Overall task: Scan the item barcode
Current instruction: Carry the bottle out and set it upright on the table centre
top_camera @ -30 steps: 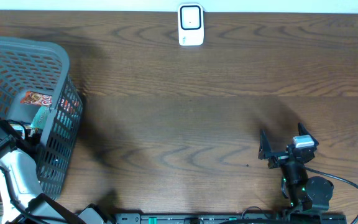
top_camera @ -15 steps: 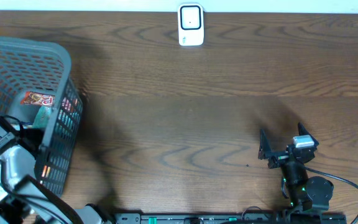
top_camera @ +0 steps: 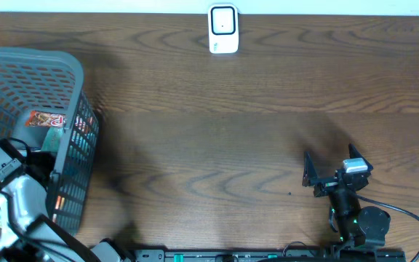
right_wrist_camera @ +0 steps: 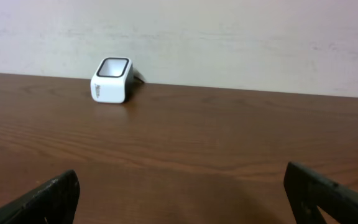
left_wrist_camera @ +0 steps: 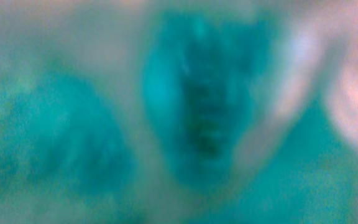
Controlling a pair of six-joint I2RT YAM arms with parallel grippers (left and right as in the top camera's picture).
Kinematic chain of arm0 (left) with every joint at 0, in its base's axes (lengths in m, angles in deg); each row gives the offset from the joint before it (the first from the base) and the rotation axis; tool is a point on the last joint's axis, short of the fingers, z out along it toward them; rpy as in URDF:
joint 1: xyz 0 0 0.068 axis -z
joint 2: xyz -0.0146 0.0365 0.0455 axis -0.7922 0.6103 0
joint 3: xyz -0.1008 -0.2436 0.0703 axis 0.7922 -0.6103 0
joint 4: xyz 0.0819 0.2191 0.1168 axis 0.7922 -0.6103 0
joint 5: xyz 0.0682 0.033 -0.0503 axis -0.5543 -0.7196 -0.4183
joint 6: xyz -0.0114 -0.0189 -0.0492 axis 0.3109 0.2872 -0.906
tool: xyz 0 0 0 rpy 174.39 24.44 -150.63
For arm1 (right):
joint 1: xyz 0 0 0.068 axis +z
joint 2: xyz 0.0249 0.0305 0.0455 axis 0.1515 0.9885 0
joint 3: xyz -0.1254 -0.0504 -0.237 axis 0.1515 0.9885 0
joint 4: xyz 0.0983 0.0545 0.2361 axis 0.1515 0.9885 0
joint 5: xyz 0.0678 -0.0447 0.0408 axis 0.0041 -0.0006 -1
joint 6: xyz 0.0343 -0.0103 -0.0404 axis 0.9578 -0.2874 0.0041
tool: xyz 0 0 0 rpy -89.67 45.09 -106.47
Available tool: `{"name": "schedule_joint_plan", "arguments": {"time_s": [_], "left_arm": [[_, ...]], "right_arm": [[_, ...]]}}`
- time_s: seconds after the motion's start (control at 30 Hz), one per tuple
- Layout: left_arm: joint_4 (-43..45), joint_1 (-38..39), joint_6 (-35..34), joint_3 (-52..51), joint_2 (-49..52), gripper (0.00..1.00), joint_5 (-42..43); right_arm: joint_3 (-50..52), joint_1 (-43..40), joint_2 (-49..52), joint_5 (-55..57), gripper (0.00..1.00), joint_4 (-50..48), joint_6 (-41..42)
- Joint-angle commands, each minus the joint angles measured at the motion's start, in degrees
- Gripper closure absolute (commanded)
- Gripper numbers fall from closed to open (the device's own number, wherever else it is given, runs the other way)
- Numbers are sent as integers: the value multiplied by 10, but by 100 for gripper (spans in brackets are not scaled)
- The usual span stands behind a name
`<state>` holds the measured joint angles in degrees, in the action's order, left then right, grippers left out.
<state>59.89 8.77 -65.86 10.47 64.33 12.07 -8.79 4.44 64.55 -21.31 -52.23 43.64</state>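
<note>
I should next lift my left gripper over the basket's side to its right in the overhead view, then lower and release past it on the table's bare middle.
A grey mesh basket (top_camera: pixel 49 55) at the table's left end holds a red packet (top_camera: pixel 44 118) and a teal item (top_camera: pixel 52 139). My left gripper (top_camera: pixel 29 161) reaches down into the basket beside the teal item, and its fingers are hidden there. The left wrist view is a teal blur (left_wrist_camera: pixel 204 106) pressed close to the lens, so no jaws can be made out. The white barcode scanner (top_camera: pixel 223 29) stands at the far edge, seen also as the scanner (right_wrist_camera: pixel 112 79) from the right wrist. My right gripper (top_camera: pixel 331 165) rests near the front right, open and empty (right_wrist_camera: pixel 185 199).
The brown wooden table (top_camera: pixel 217 138) stretches between basket and right arm. A pale wall (right_wrist_camera: pixel 229 37) rises directly behind the scanner. The basket's right wall (top_camera: pixel 78 167) stands between my left arm and the table's middle.
My left arm has shifted inside the basket toward the teal item, and the basket has nudged slightly to the right. The right arm has not moved.
</note>
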Motion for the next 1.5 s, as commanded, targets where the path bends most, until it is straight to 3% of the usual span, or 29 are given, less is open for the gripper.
{"name": "schedule_joint_plan", "arguments": {"time_s": [0.0, 0.2, 0.27, 0.33, 0.37, 0.47, 0.6, 0.67, 0.83, 1.03, 1.17, 1.3, 1.47], "left_arm": [[9, 3, 14, 31, -110, 75, 4], [78, 3, 14, 77, -317, 75, 3], [106, 3, 14, 83, -355, 70, 4], [166, 3, 11, 86, -392, 65, 54], [231, 4, -12, 86, -401, 65, 141], [360, 28, -85, 86, -391, 66, 279], [455, 130, -117, 86, -358, 69, 355], [453, 196, -93, 86, -340, 69, 370], [360, 452, 80, 85, -238, 70, 379], [266, 627, 173, 85, -83, 74, 254], [260, 707, 179, 85, 30, 74, 174], [265, 755, 177, 85, 135, 74, 152], [272, 763, 127, 85, 207, 74, 153]], "right_arm": [[2, 2, -3, 1, 1, 0, -1], [2, 2, -3, 1, 1, 0, -1], [2, 2, -3, 1, 1, 1, -1], [2, 2, -3, 1, 1, 0, -1], [2, 2, -3, 1, 1, 0, -1], [2, 2, -3, 1, 1, 0, -1], [2, 2, -3, 1, 1, 0, -1], [2, 2, -3, 1, 1, 0, -1], [2, 2, -3, 1, 1, 0, -1], [2, 2, -3, 1, 1, 0, -1], [2, 2, -3, 1, 1, 0, -1], [2, 2, -3, 1, 1, 0, -1], [2, 2, -3, 1, 1, 0, -1]]}}
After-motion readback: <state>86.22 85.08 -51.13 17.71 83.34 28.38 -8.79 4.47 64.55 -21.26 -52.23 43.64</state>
